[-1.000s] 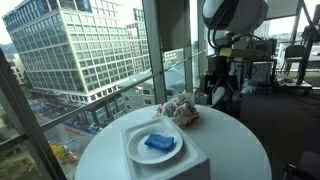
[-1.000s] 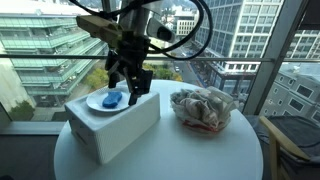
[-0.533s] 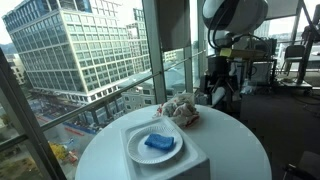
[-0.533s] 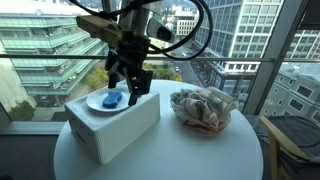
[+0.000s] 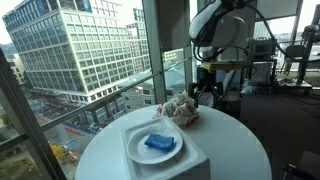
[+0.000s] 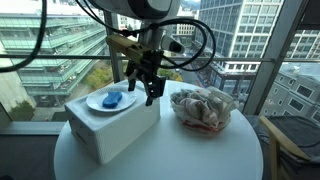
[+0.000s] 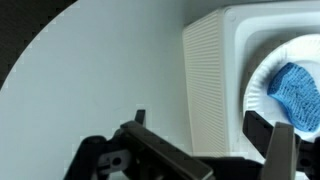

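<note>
My gripper is going to move away from the white box next, to above the crumpled cloth pile, and then come down onto the pile's top folds.
My gripper is open and empty. It hangs well above the table next to the white box, between the box and a crumpled cloth pile. A white plate lies on the box with a blue sponge-like thing on it. In the wrist view the gripper straddles the box's ribbed side, with the plate and the blue thing at the right edge. In an exterior view the gripper is behind the cloth pile, beyond the plate and the blue thing.
Everything stands on a round white table next to tall windows with city buildings outside. The arm and its cables reach over the table. A chair stands by the table's edge.
The arm has moved a little towards the cloth pile and slightly down. The gripper stays open; the plate, blue thing and cloth have not moved.
</note>
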{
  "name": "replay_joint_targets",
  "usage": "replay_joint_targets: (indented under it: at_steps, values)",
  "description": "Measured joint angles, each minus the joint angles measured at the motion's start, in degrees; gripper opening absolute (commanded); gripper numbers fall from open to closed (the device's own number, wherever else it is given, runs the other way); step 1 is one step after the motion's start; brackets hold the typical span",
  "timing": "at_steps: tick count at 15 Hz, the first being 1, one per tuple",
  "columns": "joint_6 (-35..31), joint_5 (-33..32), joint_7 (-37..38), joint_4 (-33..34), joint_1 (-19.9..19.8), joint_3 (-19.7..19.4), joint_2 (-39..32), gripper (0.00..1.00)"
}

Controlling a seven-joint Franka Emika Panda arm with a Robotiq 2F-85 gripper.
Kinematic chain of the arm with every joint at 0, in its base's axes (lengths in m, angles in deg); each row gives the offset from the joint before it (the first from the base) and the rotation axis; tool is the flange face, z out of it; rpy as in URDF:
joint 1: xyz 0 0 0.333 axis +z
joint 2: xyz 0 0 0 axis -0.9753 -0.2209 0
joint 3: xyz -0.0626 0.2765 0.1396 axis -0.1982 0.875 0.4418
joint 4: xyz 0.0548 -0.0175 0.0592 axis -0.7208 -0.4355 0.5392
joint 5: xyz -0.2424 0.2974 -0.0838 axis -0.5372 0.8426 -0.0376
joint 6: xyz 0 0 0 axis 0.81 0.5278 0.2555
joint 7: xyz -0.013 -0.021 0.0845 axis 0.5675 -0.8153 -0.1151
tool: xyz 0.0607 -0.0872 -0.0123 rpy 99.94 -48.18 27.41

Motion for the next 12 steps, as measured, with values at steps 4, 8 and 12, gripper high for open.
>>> replay_joint_targets:
  at_steps: [4, 8, 12]
  values:
    - [-1.0, -3.4, 4.8, 12.2, -0.6, -0.7, -10.4, 1.00]
    - [-1.1, -4.3, 7.6, 25.0, -1.2, -2.1, -20.1, 1.00]
    - [-1.8, -4.2, 7.8, 35.7, -2.2, -2.2, -29.6, 1.00]
